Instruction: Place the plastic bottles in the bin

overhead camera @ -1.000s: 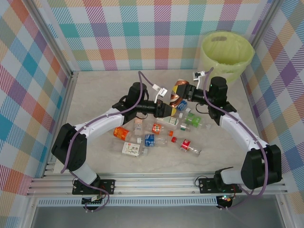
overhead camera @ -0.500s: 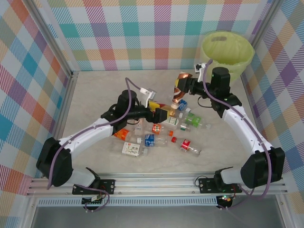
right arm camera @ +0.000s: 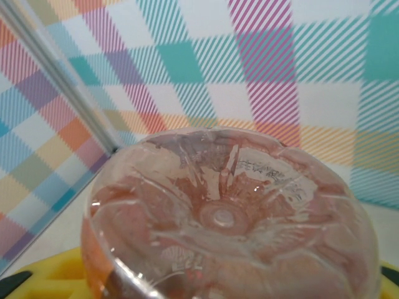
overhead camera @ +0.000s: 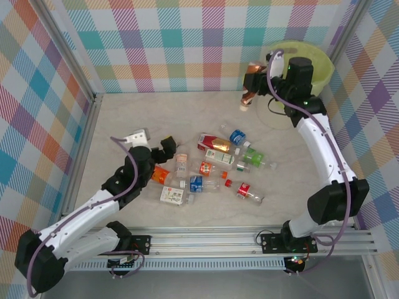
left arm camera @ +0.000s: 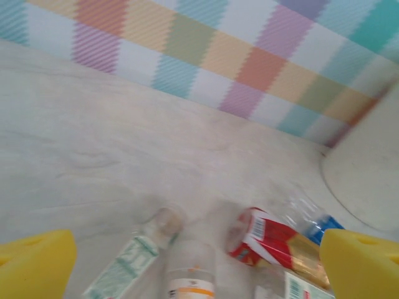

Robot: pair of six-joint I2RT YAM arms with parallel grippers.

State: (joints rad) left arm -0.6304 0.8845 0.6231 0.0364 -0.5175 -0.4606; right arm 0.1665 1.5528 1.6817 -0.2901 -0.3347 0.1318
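Observation:
The bin's lined opening (overhead camera: pixel 307 52) is beside my right gripper, farther outward, so it should swing outward over it, lower and release the bottle next.
My right gripper (overhead camera: pixel 252 80) is shut on a clear plastic bottle with a brown-orange label (overhead camera: pixel 248 93). The bottle hangs cap down in the air, just left of the bin (overhead camera: pixel 310 80), a round bucket lined with a pale yellow-green bag. In the right wrist view the bottle's ribbed bottom (right arm camera: pixel 230 218) sits right in front of the camera. My left gripper (overhead camera: pixel 165 147) stands open at the left end of several bottles lying on the table (overhead camera: pixel 212 165). Its yellow fingertips (left arm camera: pixel 34 265) frame an orange-labelled bottle (left arm camera: pixel 190 268) and a red-labelled one (left arm camera: pixel 268 233), touching neither.
Checked walls close off the back and both sides. An aluminium frame rail (overhead camera: pixel 206 240) runs along the near edge. Bare tabletop (overhead camera: pixel 137 115) lies behind the left gripper and between the bottles and the bin.
The left gripper opened, let go of the brown-labelled bottle and drew back to the near left. The right gripper lifted that bottle up and back toward the bin.

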